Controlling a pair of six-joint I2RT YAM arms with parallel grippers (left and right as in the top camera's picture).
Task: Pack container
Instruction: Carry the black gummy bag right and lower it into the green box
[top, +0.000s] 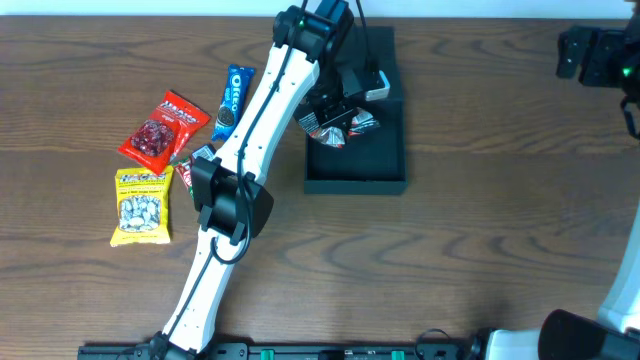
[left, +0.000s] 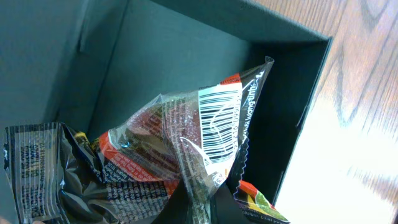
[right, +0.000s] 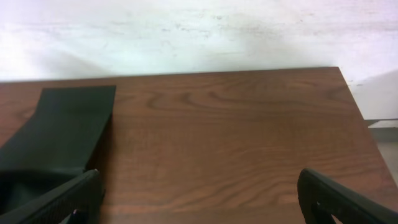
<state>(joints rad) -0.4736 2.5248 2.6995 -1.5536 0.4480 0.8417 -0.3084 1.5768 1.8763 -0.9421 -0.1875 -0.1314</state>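
The left gripper turns next while it comes back and down over the near part of the container's bottom, since that part is still empty.
The dark grey-green container (top: 372, 165) lies open at the table's back centre, its flap lid toward the far edge. My left gripper (top: 333, 112) is above it, shut on a clear and orange snack packet (top: 352, 124) with a barcode. In the left wrist view the fingers (left: 200, 206) pinch that packet (left: 205, 124) over the container's floor (left: 186, 50). A dark crumpled part (left: 37, 168) and a colourful part of that packet show over the container. My right gripper (top: 598, 55) is open and empty at the far right, its fingers (right: 199, 199) spread over bare wood.
Loose packets lie left of the arm: a red one (top: 163, 130), a yellow one (top: 142, 205), a blue Oreo pack (top: 232, 100), and a small one (top: 203, 158) partly under the arm. The container's lid (right: 62, 130) shows in the right wrist view.
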